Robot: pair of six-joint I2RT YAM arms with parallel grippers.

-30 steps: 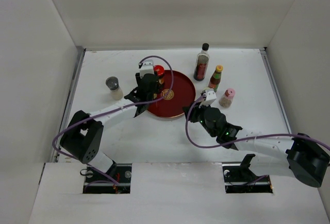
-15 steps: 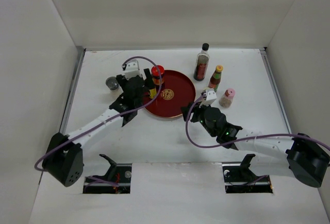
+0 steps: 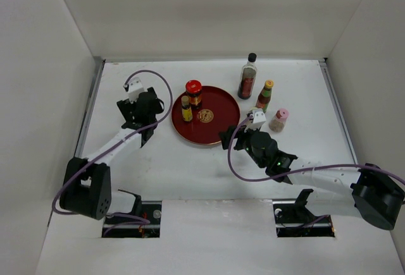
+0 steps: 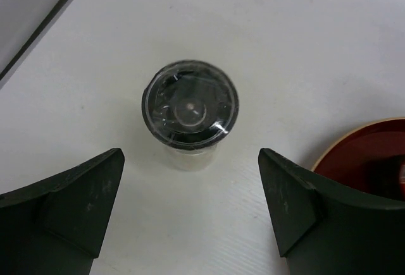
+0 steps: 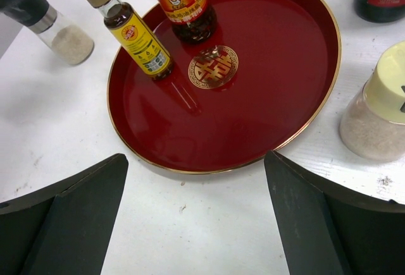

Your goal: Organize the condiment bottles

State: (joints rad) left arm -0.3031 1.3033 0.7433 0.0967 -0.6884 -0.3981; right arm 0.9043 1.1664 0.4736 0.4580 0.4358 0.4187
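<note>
My left gripper should next move down and gently outward to close around the shaker's grey lid (image 4: 190, 105), because the lid is still ahead of its open fingers.
A grey-lidded shaker (image 4: 190, 101) stands on the white table, seen from above. My left gripper (image 4: 190, 180) hangs open over it, and the shaker sits just beyond the fingertips. In the top view the left gripper (image 3: 140, 116) hides that shaker. On the dark red tray (image 3: 221, 129) stand a red-lidded jar (image 3: 193, 91) and a slim yellow bottle (image 3: 186, 108). My right gripper (image 3: 226, 137) is open and empty at the tray's near rim (image 5: 190, 169). A cream-capped shaker (image 5: 380, 107) stands right of the tray. Behind it are a tall black-capped bottle (image 3: 247, 76) and an orange-capped sauce (image 3: 264, 95), and to its right is a pink-capped shaker (image 3: 279, 119).
White walls close the table on the left, back and right. A dark rail (image 3: 88, 117) runs along the left edge near the left gripper. The purple cables (image 3: 240, 174) loop over the arms.
My left gripper has opened, left the slim yellow bottle standing on the tray and swung left over the grey-lidded shaker. The right gripper has opened in place.
</note>
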